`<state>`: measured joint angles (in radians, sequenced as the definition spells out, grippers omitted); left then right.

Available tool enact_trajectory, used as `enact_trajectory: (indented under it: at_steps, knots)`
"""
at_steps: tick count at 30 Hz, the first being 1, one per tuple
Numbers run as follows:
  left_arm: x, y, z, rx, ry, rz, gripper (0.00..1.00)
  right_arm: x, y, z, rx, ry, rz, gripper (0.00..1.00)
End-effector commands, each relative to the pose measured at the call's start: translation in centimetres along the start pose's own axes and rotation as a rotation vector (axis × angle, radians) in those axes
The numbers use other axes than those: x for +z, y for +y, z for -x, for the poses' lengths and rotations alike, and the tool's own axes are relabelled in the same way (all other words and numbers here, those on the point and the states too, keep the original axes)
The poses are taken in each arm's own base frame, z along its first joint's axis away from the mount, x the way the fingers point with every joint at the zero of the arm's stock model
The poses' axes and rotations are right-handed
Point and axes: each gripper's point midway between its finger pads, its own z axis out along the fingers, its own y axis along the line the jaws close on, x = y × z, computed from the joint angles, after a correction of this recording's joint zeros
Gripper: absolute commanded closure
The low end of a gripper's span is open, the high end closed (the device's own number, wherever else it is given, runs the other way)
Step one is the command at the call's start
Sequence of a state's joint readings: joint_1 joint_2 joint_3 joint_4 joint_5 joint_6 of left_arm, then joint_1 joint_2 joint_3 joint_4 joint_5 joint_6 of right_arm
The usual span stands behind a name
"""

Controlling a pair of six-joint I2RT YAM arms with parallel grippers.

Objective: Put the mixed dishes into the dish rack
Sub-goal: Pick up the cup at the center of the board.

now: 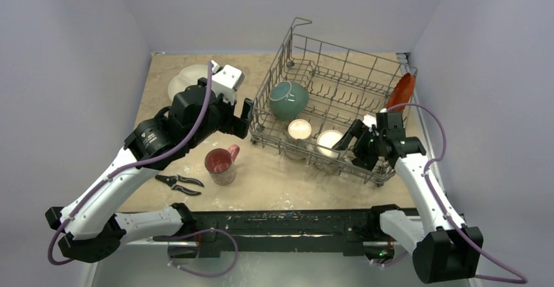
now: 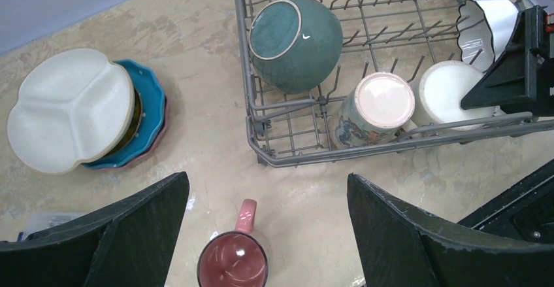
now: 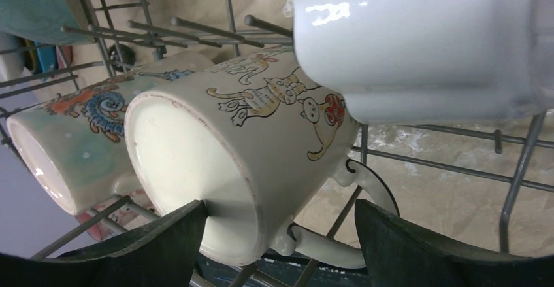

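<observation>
I should move my left gripper down and back next, onto the red mug's rim (image 1: 207, 167) (image 2: 201, 278) opposite its handle, because the red mug's opening faces up and a finger fits into it.
The grey wire dish rack (image 1: 366, 71) holds a teal bowl (image 1: 289, 99) on its side, a green patterned mug (image 3: 72, 136), a cream cat mug (image 3: 261, 136), a small white bowl (image 3: 418, 45) and an orange plate (image 1: 400, 89) at its right end. My right gripper (image 3: 281, 208) is open inside the rack's near right corner. Its jaws straddle the cream mug's base and handle, the left finger at the base rim. A red mug (image 2: 233, 261) stands upright on the table. My left gripper (image 2: 268, 179) hangs open above it, empty.
A white divided plate (image 2: 68, 107) tops a stack with a blue plate (image 2: 151, 107) at the table's far left. Black-handled pliers (image 1: 179, 183) lie near the front left. The rack's near wall (image 2: 392, 146) runs just beyond the red mug.
</observation>
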<state>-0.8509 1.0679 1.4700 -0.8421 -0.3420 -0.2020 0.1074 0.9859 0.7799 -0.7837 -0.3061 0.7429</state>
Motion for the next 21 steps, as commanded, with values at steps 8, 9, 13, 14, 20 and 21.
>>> enact_trajectory:
  at_steps: [8,9,13,14,20,21]
  knots:
    - [-0.4,0.4,0.5,-0.110,0.012,0.029,0.10,-0.8,1.1,-0.8,-0.035,0.057,0.048,0.12]
    - [-0.4,0.6,0.3,-0.132,0.022,0.043,0.10,-1.1,0.7,0.1,-0.057,0.021,0.005,0.10]
    - [-0.9,2.5,-1.3,-0.249,0.077,0.139,0.10,-3.9,1.5,4.8,-0.169,-0.129,-0.108,0.02]
    - [-1.0,3.0,-1.9,-0.285,0.095,0.160,0.10,-4.4,2.1,5.6,-0.191,-0.140,-0.107,0.02]
    - [-1.7,5.0,-6.8,-0.477,0.201,0.263,0.12,-5.4,4.4,5.7,-0.287,-0.053,-0.054,0.02]
    - [-1.8,5.1,-7.7,-0.507,0.220,0.280,0.12,-5.6,4.8,5.4,-0.296,-0.045,-0.033,0.02]
